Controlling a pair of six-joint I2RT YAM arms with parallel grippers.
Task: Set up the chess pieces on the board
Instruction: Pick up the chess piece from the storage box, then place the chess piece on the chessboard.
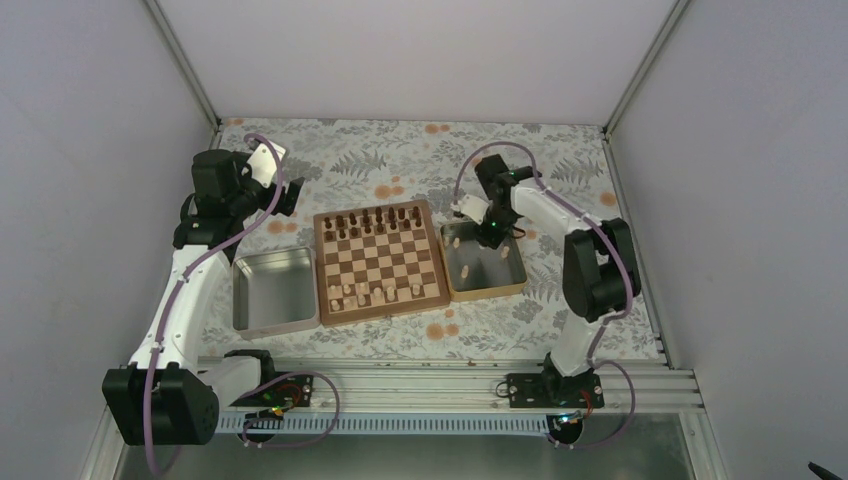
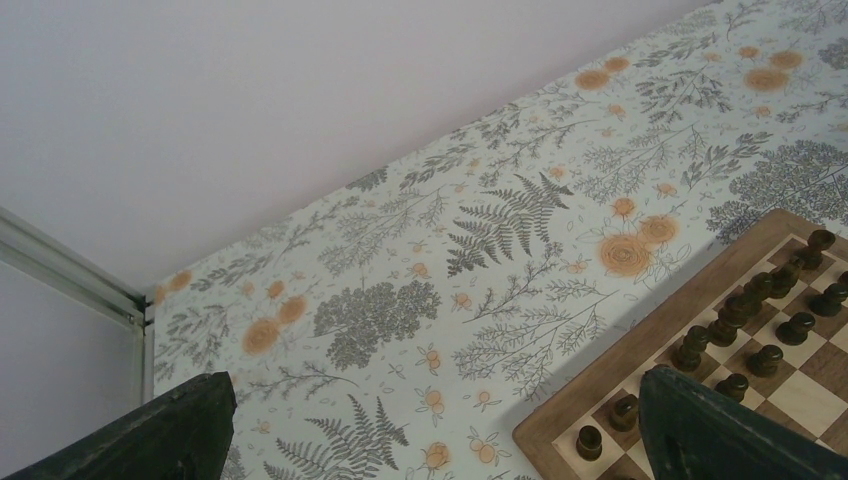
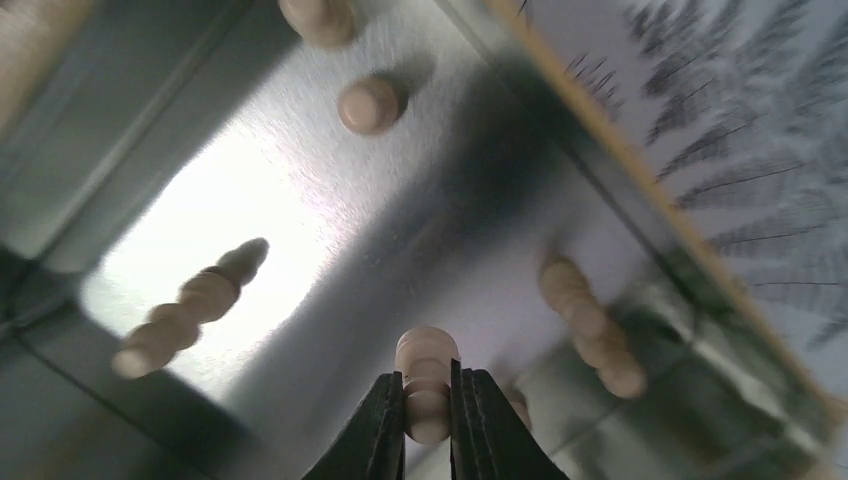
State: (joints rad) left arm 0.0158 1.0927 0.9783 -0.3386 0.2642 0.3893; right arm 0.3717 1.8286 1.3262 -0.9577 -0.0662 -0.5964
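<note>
A near-row square (image 1: 404, 294) of the board is empty between pale pieces, back and left of my right gripper in the top view, so it will lift across, lower and release next.
The board (image 1: 381, 314) lies mid-table, with dark pieces along its far rows and several pale chess pieces (image 1: 365, 293) on its near rows. My right gripper (image 3: 427, 388) is raised above the wooden-rimmed tray (image 1: 487, 291), shut on one pale chess piece (image 3: 427, 352) whose rounded end sticks out past the fingertips. Loose pale pieces (image 3: 190, 308) lie round it on the tray's shiny floor, one (image 3: 590, 325) to the right. My left gripper (image 2: 440, 445) hangs open and empty over the tablecloth off the board's far-left corner (image 2: 640, 395).
A shiny metal tray (image 1: 247, 297) with nothing in it sits against the board's left side. The dark pieces (image 2: 745, 305) stand well below my left gripper, off to the right. White walls enclose the flowered table on three sides.
</note>
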